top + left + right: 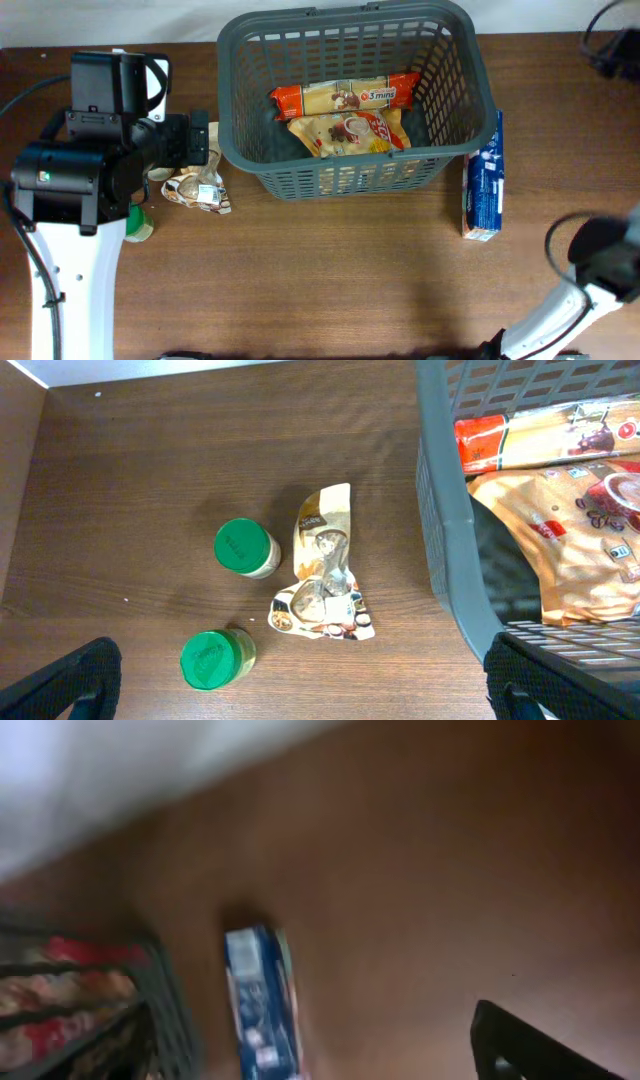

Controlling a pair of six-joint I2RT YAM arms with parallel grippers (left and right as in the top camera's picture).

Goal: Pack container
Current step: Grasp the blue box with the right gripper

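I should next move my right gripper left in the overhead view and lower it onto the blue box (pixel 260 1010) beside the basket, since the box is still unpacked.
The dark grey basket (pixel 455 160) stands at the back middle of the table. It holds a red snack packet (pixel 345 97) and an orange packet (pixel 345 133). My left gripper (pixel 203 142) hovers just left of the basket. In the left wrist view it (pixel 300 695) is open wide and empty, above a crumpled pale packet (pixel 325 575) and two green-lidded jars (pixel 243 547) (pixel 214 659); the basket wall (pixel 450 530) is at the right. My right gripper (pixel 330 1055) looks open and empty, above the table beside a blue box (pixel 260 1010). That view is blurred.
The blue box (pixel 484 180) lies against the basket's right side. The crumpled packet (pixel 200 188) and one jar (pixel 138 226) lie by the left arm. My right arm (pixel 600 262) is at the front right corner. My right gripper, with its cable (pixel 605 45), hovers at the back right.
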